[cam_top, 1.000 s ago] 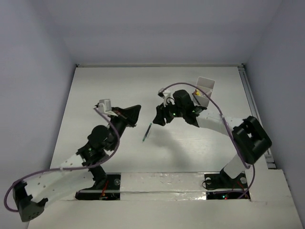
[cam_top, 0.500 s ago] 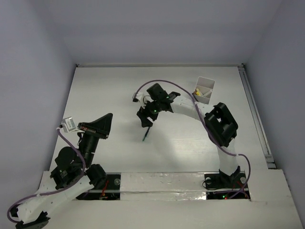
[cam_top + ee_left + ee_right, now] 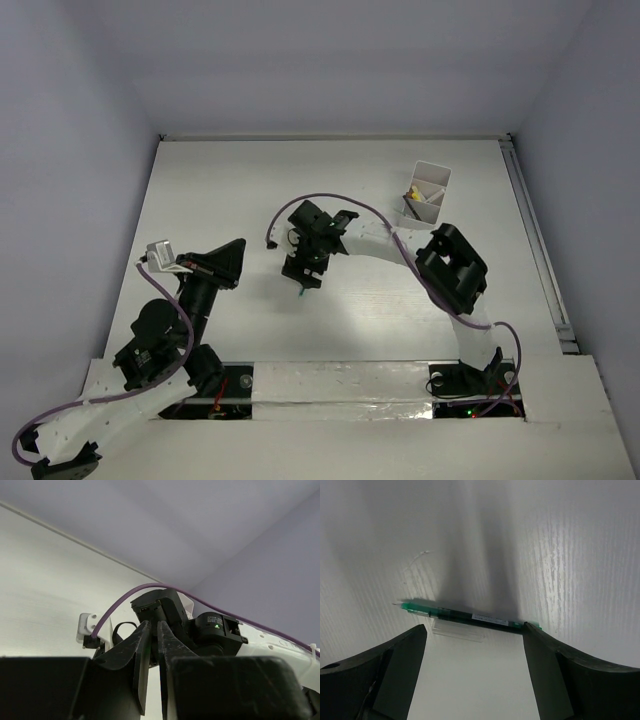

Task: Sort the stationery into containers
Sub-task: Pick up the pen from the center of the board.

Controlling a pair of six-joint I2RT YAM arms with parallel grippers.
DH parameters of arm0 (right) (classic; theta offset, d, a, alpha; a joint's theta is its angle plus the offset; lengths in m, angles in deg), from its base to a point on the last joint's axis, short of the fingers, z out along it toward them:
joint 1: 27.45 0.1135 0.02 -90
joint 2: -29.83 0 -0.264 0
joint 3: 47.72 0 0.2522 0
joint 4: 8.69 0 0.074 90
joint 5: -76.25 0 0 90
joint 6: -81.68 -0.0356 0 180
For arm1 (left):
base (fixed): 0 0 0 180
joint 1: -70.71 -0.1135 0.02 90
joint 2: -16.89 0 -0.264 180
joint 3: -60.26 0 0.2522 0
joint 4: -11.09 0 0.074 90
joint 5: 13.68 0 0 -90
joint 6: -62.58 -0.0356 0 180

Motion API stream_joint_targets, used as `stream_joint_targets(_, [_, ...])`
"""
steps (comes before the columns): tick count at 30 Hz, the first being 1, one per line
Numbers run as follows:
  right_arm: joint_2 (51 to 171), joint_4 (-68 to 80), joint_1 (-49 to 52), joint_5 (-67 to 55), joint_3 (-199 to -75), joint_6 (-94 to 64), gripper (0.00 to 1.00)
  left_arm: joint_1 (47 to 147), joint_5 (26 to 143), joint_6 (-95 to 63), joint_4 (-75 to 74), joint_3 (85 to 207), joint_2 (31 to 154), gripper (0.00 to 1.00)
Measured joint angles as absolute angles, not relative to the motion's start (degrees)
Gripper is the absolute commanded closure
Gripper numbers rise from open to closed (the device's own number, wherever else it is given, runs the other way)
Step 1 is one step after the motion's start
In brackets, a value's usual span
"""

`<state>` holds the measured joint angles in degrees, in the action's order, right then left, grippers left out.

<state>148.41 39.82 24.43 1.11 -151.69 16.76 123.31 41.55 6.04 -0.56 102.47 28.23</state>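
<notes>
The pen lies flat, and the pen's dark middle [image 3: 462, 616] is below my right gripper, between its open fingers. My right gripper will go down until those fingers are at the tabletop, and then close.
A thin dark pen with green ends [image 3: 465, 616] lies flat on the white table. My right gripper [image 3: 475, 636] hangs open just over it, the right-hand finger at the pen, over its right end. From above, that gripper [image 3: 303, 272] covers most of the pen [image 3: 298, 292]. The white divided container [image 3: 430, 188] stands at the far right with yellow-capped pieces inside. My left gripper [image 3: 232, 255] is raised at the near left, its jaws drawn together to a thin slit with nothing in them [image 3: 152, 624].
The right arm's elbow [image 3: 455, 265] bends right of the pen, in front of the container. Purple cables loop off both wrists. A metal rail [image 3: 535, 240] runs along the table's right edge. Walls close in the far and side edges.
The right arm swung left and down from near the container to over the pen, and its jaws opened wide. The left arm drew back toward the near left.
</notes>
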Motion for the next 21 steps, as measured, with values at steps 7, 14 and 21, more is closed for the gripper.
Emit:
stream_joint_targets(7, [149.4, 39.9, 25.1, -2.1, -151.8, 17.8, 0.17, 123.3, 41.5, 6.0, -0.5, 102.5, 28.3, 0.92])
stream_joint_targets(14, [149.8, 40.2, 27.2, -2.7, -151.8, 18.5, 0.18, 123.3, 41.5, 5.9, -0.5, 102.5, 28.3, 0.92])
stream_joint_targets(21, [150.7, 38.5, 27.8, -4.5, -151.8, 18.4, 0.34, 123.3, 41.5, 5.9, -0.5, 102.5, 28.3, 0.92])
